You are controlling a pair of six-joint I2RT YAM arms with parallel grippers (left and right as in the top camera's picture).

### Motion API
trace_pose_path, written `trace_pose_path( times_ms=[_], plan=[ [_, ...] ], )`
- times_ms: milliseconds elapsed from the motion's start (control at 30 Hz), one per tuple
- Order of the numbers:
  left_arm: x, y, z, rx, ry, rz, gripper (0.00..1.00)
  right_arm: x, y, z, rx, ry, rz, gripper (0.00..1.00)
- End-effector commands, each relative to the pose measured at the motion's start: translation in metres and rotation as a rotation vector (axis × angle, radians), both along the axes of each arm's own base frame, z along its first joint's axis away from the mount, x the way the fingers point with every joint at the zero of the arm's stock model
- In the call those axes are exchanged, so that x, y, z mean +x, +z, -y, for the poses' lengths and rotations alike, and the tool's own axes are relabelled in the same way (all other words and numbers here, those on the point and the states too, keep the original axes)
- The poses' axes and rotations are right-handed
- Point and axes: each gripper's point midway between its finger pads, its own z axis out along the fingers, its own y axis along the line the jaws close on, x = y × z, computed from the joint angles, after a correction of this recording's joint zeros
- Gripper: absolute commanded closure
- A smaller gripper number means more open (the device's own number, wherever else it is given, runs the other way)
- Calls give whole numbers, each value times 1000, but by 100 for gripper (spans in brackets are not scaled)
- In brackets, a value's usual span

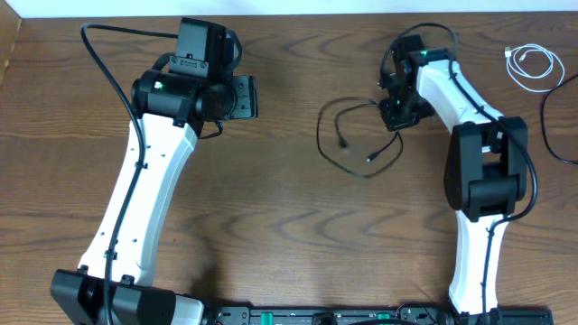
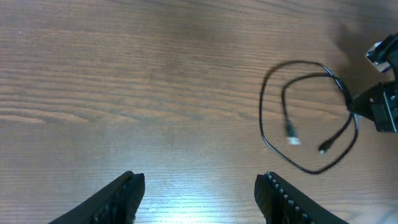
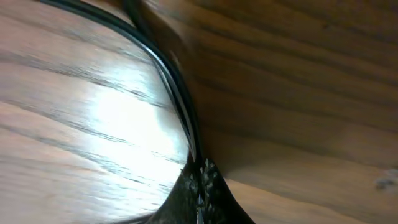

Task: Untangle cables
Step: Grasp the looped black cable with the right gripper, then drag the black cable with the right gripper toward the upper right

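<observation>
My right gripper should lift well up off the table (image 1: pixel 367 82) next, not carry outward, since its fingers are already closed on the black cable (image 1: pixel 348 149).
The black cable (image 1: pixel 348 149) lies in loose loops on the wooden table right of centre, both plug ends inside the loop. It also shows in the left wrist view (image 2: pixel 305 118). My right gripper (image 1: pixel 395 119) is at the loop's upper right and is shut on the black cable (image 3: pixel 168 81), whose strands run into the closed jaws (image 3: pixel 200 177). The white cable (image 1: pixel 531 63) lies coiled at the far right back, apart from the black one. My left gripper (image 2: pixel 199 193) is open and empty over bare table, left of the black cable.
A thicker black wire (image 1: pixel 553 126) curves along the right table edge. Another black arm wire (image 1: pixel 108 63) arcs at the back left. The table's back edge (image 1: pixel 289 13) runs along the top.
</observation>
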Motion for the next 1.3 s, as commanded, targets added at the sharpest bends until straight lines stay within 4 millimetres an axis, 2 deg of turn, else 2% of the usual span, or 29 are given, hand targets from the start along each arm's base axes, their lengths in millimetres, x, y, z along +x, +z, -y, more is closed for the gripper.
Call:
trace_pose_path(
  times_ms=[0, 133, 233, 267, 300, 400, 500, 633, 667, 733, 933, 1033, 1100, 1167, 1267],
  plan=[
    [-1, 6, -2, -8, 15, 12, 37, -24, -34, -47, 265, -53, -181, 99],
    [-1, 6, -2, -8, 15, 12, 37, 3, 27, -62, 397, -34, -93, 99],
    [-1, 6, -2, -8, 15, 12, 37, 14, 75, -73, 517, 7, -11, 99],
    [-1, 6, -2, -8, 15, 12, 37, 19, 105, -78, 600, 24, 37, 99],
    [-1, 6, -2, -8, 15, 12, 37, 20, 118, -79, 637, 31, 59, 99],
    [-1, 6, -2, -8, 15, 12, 37, 27, 181, -80, 846, 56, 168, 99],
    [-1, 6, -2, -8, 15, 13, 37, 25, 213, -79, 995, 68, 194, 99],
    [-1, 6, -2, -8, 15, 12, 37, 25, 228, -74, 1095, 63, 196, 99],
    [-1, 6, -2, -8, 15, 12, 37, 24, 241, -71, 1169, 69, 201, 99],
    [-1, 6, -2, -8, 15, 12, 37, 27, 253, -63, 1238, 60, 216, 99],
    [-1, 6, -2, -8, 15, 12, 37, 34, 260, -33, 1274, -23, 226, 99],
    [-1, 6, -2, -8, 15, 12, 37, 44, 225, -12, 1065, -131, 220, 99],
    [-1, 6, -2, -8, 15, 12, 37, 47, 194, 6, 862, -211, 208, 98],
    [-1, 6, -2, -8, 15, 11, 37, 47, 168, 29, 675, -301, 184, 80],
    [-1, 6, -2, -7, 15, 10, 37, 46, 154, 40, 598, -324, 179, 46]
  ],
)
